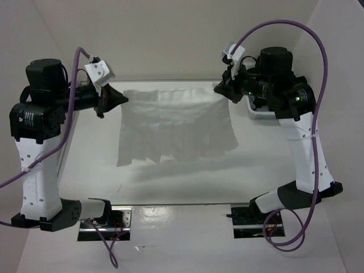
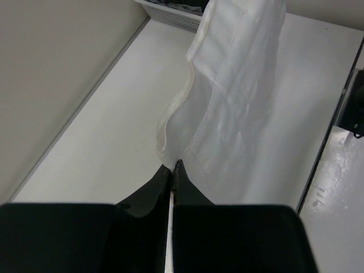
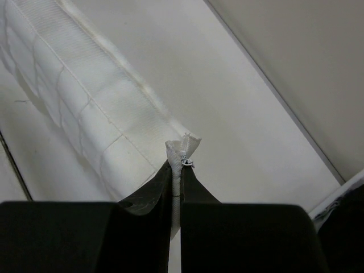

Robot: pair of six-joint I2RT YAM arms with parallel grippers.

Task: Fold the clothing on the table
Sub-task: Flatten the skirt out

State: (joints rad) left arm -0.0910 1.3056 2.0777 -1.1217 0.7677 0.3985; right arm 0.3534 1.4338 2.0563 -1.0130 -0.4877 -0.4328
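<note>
Next, my right gripper moves down and outward, lays the clothing's hanging waistband on the table by the far wall (image 1: 202, 85) (image 3: 236, 94) and releases it.
The clothing (image 1: 173, 125), a white pleated skirt-like garment, hangs stretched between my two grippers above the table (image 1: 91, 170), its lower hem drooping toward the near side. My left gripper (image 1: 124, 99) is shut on the clothing's top left corner; the left wrist view shows the clothing (image 2: 233, 85) trailing away from the pinched left gripper (image 2: 172, 165). My right gripper (image 1: 219, 87) is shut on the top right corner. In the right wrist view the right gripper (image 3: 177, 164) pinches the clothing's waistband (image 3: 114, 108) right by a small metal zipper pull (image 3: 185, 162).
A white plastic basket (image 1: 259, 111) with dark items sits at the back right, partly behind my right arm; in the left wrist view the basket (image 2: 170, 14) lies beyond the clothing. White walls close in the table on three sides. Grey mounting plates (image 1: 105, 222) lie at the near edge.
</note>
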